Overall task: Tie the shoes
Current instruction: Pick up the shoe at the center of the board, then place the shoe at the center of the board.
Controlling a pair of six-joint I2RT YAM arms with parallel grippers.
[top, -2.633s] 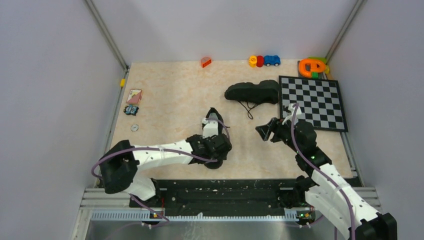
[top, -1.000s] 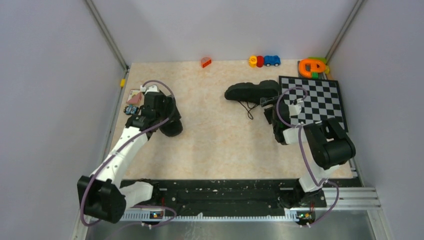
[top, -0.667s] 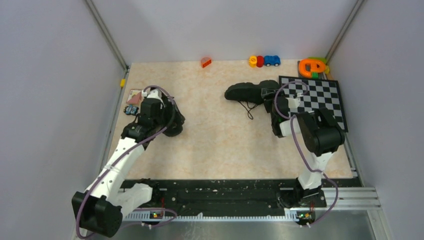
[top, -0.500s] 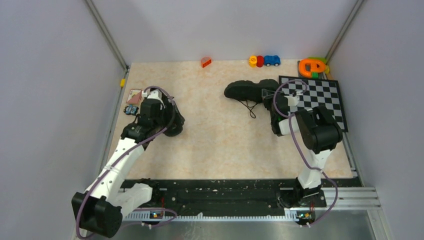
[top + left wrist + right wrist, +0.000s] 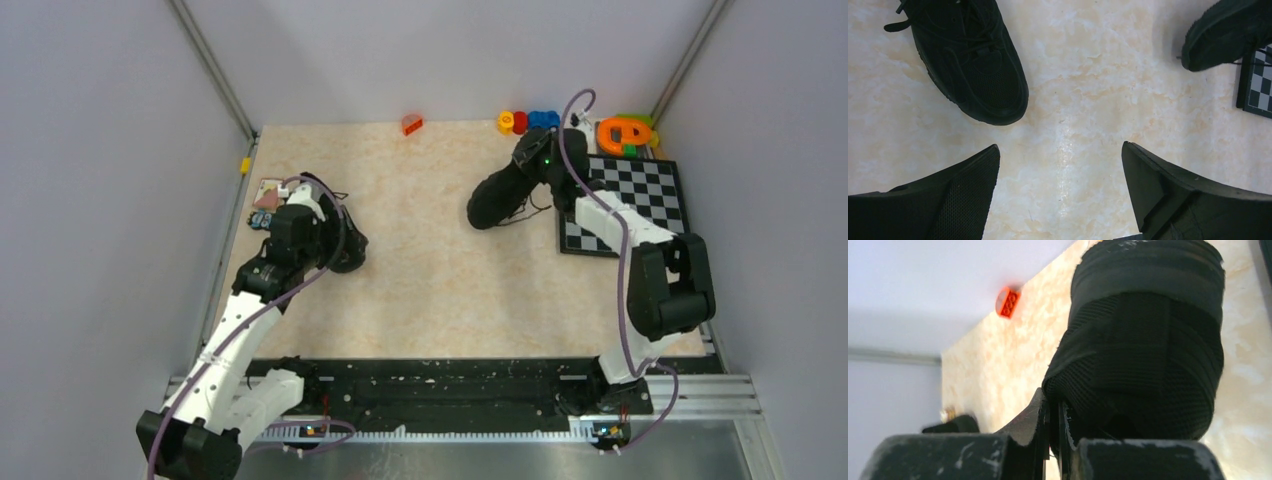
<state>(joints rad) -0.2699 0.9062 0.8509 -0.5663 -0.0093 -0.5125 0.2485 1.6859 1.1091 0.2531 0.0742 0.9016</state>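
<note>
My right gripper moves down, back and to the left in the top view next, where clear tabletop with room for the shoe (image 5: 462, 262) lies below, and releases the shoe.
One black shoe (image 5: 349, 254) lies at the left of the table and shows toe-down in the left wrist view (image 5: 973, 65). My left gripper (image 5: 322, 230) hovers beside it, open, with bare table between its fingers (image 5: 1060, 152). The other black shoe (image 5: 492, 197) is at the back right, tilted with its toe toward the near left and its laces (image 5: 530, 212) hanging loose. My right gripper (image 5: 537, 160) is shut on the heel end of this shoe (image 5: 1148, 340). In the right wrist view the jaws (image 5: 1053, 412) pinch a thin edge of it.
A checkerboard (image 5: 630, 205) lies at the right, under the right arm. Small toys line the back edge: an orange brick (image 5: 412, 124), coloured blocks (image 5: 520, 121) and an orange-green toy (image 5: 625, 133). Cards and small pieces (image 5: 266, 200) sit at the left edge.
The right gripper closed on the far shoe's heel end, then swung it up and toward the back, so the shoe turned from lying sideways to pointing near-left. The left arm rose and moved toward the left edge.
</note>
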